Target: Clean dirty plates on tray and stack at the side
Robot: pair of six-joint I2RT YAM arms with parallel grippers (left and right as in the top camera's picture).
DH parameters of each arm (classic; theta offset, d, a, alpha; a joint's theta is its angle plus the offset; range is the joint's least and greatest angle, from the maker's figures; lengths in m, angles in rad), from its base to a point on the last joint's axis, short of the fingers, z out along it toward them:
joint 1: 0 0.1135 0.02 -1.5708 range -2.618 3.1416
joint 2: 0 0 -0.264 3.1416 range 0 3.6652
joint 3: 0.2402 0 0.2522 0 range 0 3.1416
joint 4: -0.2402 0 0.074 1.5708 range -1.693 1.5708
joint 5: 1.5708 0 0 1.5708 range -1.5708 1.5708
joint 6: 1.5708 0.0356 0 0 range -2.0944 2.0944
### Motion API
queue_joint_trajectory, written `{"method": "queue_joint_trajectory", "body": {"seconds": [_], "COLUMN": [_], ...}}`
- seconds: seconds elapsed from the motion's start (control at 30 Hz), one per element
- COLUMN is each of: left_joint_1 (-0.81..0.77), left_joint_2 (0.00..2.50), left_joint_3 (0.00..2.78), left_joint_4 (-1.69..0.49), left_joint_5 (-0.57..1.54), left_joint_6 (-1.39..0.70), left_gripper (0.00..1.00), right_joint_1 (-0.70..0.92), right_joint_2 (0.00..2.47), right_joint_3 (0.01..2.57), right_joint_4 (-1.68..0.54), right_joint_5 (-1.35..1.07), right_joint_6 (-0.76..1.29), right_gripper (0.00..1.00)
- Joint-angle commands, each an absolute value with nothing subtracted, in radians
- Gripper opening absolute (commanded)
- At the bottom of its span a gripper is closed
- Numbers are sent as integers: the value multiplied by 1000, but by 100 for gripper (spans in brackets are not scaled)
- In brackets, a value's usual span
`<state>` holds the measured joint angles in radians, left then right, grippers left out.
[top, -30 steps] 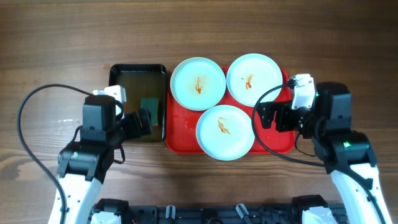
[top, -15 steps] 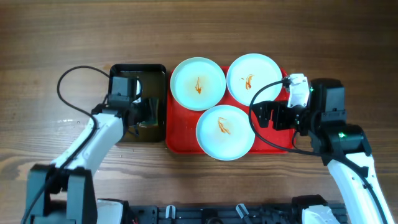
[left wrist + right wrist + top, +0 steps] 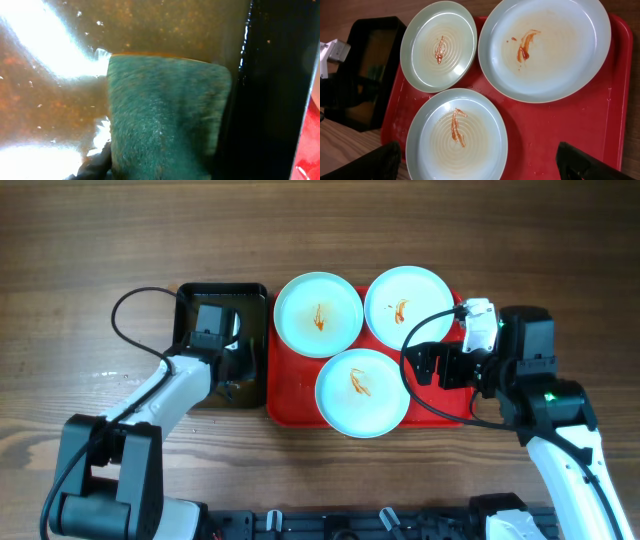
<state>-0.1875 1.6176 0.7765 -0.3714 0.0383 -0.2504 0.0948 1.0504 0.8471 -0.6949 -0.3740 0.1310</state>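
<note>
The robot's right gripper will go down toward the near plate, with its open fingers on both sides of the plate's rim beside the bare red tray (image 3: 290, 395), where one finger has room outside.
Three pale plates (image 3: 318, 314) (image 3: 408, 307) (image 3: 362, 392), each with an orange-red smear, lie on the red tray (image 3: 290, 395). My right gripper (image 3: 425, 367) hovers open over the tray's right side; in the right wrist view its fingertips (image 3: 385, 160) stand wide either side of the near plate (image 3: 456, 135). My left gripper (image 3: 237, 365) is down in the black tray (image 3: 220, 288). In the left wrist view the green sponge (image 3: 165, 120) lies in brownish water between its jaws, one finger (image 3: 95, 162) against the sponge's left side, the other hidden in the dark.
The black tray sits directly left of the red tray, their rims nearly touching. Wooden table surrounds both. A black cable loops from each arm over the table; the right one hangs over the red tray's right part.
My left arm came down from above the black tray into it and over the sponge, its jaws narrowing. The right arm shifted slightly left and stays open.
</note>
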Motion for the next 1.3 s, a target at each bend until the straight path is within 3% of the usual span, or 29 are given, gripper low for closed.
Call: {"method": "queue_joint_trajectory", "body": {"seconds": [0.0, 0.13, 0.2, 0.3, 0.47, 0.63, 0.67, 0.7, 0.83, 1.07, 1.27], "left_joint_1": [-194, -194, -194, -194, -194, -194, -194, -194, -194, -194, -253], "left_joint_2": [1625, 1588, 1538, 1460, 1435, 1435, 1435, 1435, 1435, 1434, 1433], "left_joint_3": [784, 788, 788, 788, 788, 788, 788, 788, 788, 788, 788], "left_joint_4": [-362, -363, -380, -426, -511, -510, -509, -509, -505, -451, -292], "left_joint_5": [25, 25, 25, 36, 63, 71, 71, 75, 79, 159, 539], "left_joint_6": [-252, -253, -281, -309, -353, -353, -353, -353, -353, -353, -400], "left_gripper": [4, 4, 4, 4, 4, 4, 4, 4, 4, 4, 4], "right_joint_1": [91, 91, 91, 92, 135, 148, 148, 148, 148, 148, 148], "right_joint_2": [1057, 1057, 1068, 1137, 1428, 1662, 1692, 1710, 1710, 1709, 1707], "right_joint_3": [870, 870, 863, 856, 856, 856, 856, 856, 856, 857, 857], "right_joint_4": [-693, -702, -709, -725, -730, -701, -692, -687, -687, -683, -682], "right_joint_5": [-390, -390, -390, -390, -393, -390, -390, -392, -395, -455, -455], "right_joint_6": [134, 133, 131, 130, 134, 160, 160, 160, 160, 161, 160], "right_gripper": [99, 100, 89, 81, 50, 36, 29, 22, 11, 5, 4]}}
